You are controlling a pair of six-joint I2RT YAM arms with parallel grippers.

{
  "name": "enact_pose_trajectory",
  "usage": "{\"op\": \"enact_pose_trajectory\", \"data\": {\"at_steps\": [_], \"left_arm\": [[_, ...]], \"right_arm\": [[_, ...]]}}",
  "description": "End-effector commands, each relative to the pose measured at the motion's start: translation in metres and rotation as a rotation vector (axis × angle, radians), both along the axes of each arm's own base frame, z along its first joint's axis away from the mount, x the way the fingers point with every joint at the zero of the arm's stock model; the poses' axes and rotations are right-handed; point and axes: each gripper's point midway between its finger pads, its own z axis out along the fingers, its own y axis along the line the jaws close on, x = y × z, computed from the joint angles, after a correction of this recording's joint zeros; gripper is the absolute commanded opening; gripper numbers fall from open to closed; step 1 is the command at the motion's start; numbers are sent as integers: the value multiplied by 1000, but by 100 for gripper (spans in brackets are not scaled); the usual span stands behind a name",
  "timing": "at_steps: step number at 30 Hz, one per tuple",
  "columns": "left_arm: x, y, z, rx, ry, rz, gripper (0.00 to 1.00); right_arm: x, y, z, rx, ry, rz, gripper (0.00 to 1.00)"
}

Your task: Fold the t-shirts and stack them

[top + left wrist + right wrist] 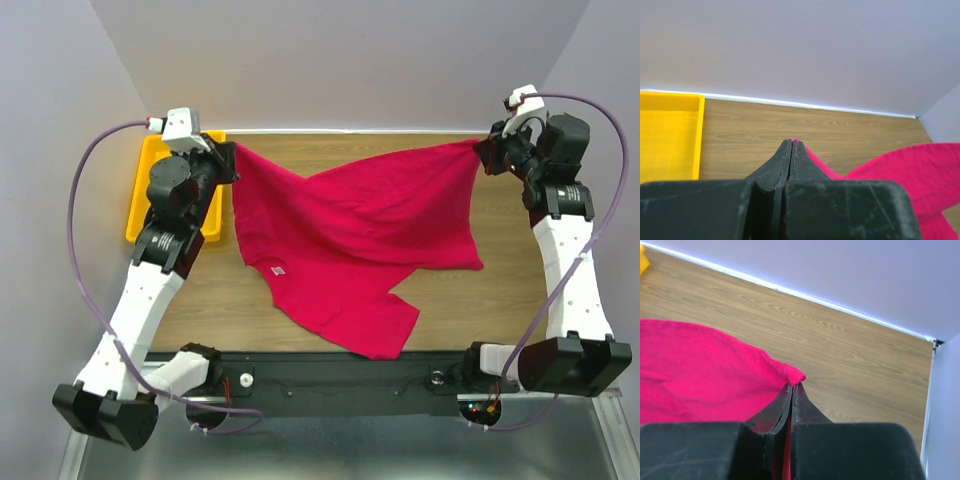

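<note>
My left gripper still has to go down. It will move lower next, away from my base and the yellow tray, toward the table's back edge (259, 151) (747, 116).
The crimson-red t-shirt (350, 235) hangs stretched between my two grippers over the wooden table, its lower part and a sleeve resting near the front edge, with a small white neck label (277, 270) showing. My left gripper (232, 152) is shut on the shirt's far-left corner (812, 157) near the back edge. My right gripper (483, 150) is shut on the far-right corner (790, 374), with red cloth pinched between its jaws. The shirt sags between the two corners.
A yellow plastic tray (140, 200) sits at the table's far left, partly under my left arm; its corner shows in the left wrist view (670, 135). Grey walls enclose the table at the back and sides. A black rail (340, 385) runs along the front edge.
</note>
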Motion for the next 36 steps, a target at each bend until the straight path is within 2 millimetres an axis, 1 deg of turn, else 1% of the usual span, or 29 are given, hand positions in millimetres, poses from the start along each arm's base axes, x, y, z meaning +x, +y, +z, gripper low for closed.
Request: {"op": "enact_pose_trajectory", "data": {"at_steps": [1, 2, 3, 4, 6, 7, 9, 10, 12, 13, 14, 15, 17, 18, 19, 21, 22, 23, 24, 25, 26, 28, 30, 31, 32, 33, 34, 35, 36], "left_arm": [[29, 9, 47, -1, -155, 68, 0], [50, 5, 31, 11, -114, 70, 0], [58, 4, 36, -1, -129, 64, 0], [78, 1, 19, 7, -91, 63, 0], [97, 0, 17, -13, -95, 62, 0], [107, -1, 9, -17, -80, 66, 0], [137, -3, -14, -14, -32, 71, 0], [155, -6, -40, -15, 25, 72, 0], [173, -5, -48, -31, 43, 73, 0], [182, -6, -57, -34, 63, 72, 0], [196, -7, -82, -36, 111, 76, 0], [205, -5, -80, -40, 113, 89, 0], [226, -3, -102, -48, 164, 112, 0], [233, -2, -108, -50, 175, 117, 0], [243, 0, -128, -47, 211, 128, 0], [254, 0, -128, -63, 216, 128, 0], [260, -3, -145, -58, 251, 122, 0], [265, -4, -147, -58, 251, 122, 0], [270, -5, -142, -61, 246, 120, 0], [276, -5, -155, -57, 269, 123, 0], [280, -4, -158, -58, 277, 130, 0], [287, -5, -160, -65, 287, 133, 0], [294, -5, -176, -64, 324, 134, 0], [298, -5, -170, -70, 312, 134, 0], [301, -6, -178, -70, 324, 132, 0], [304, -7, -170, -74, 317, 116, 5], [304, -8, -168, -74, 316, 108, 14], [303, -12, -161, -66, 306, 85, 31], [302, -12, -151, -66, 289, 82, 39]], "right_arm": [[30, -20, 6, 23, -30, -111, 1], [37, -21, 1, 28, -22, -117, 1], [47, -22, 3, 48, -37, -121, 1], [65, -23, -10, 60, -26, -119, 1], [86, -24, -21, 120, -6, -132, 1], [106, -25, -47, 139, 49, -142, 0], [130, -27, -64, 200, 91, -169, 1], [153, -29, -82, 212, 124, -186, 1], [174, -33, -98, 232, 146, -231, 1], [186, -36, -107, 236, 157, -253, 0], [204, -35, -122, 240, 174, -265, 0], [215, -39, -129, 251, 178, -308, 1], [242, -39, -148, 265, 188, -346, 1], [250, -38, -152, 267, 182, -357, 1], [258, -33, -156, 268, 181, -360, 0], [277, -31, -169, 267, 171, -373, 1], [284, -27, -169, 257, 148, -379, 1], [287, -23, -176, 255, 156, -374, 1], [294, -24, -170, 248, 119, -384, 1], [299, -17, -183, 239, 127, -381, 1], [302, -16, -186, 238, 121, -389, 1], [310, -23, -188, 230, 97, -443, 1], [315, -30, -199, 223, 92, -480, 1], [316, -31, -201, 220, 92, -489, 4], [317, -31, -201, 218, 88, -492, 11], [317, -33, -200, 205, 84, -493, 20], [316, -34, -196, 193, 77, -493, 40], [312, -35, -178, 177, 52, -484, 47], [309, -36, -167, 173, 40, -475, 56]]}}
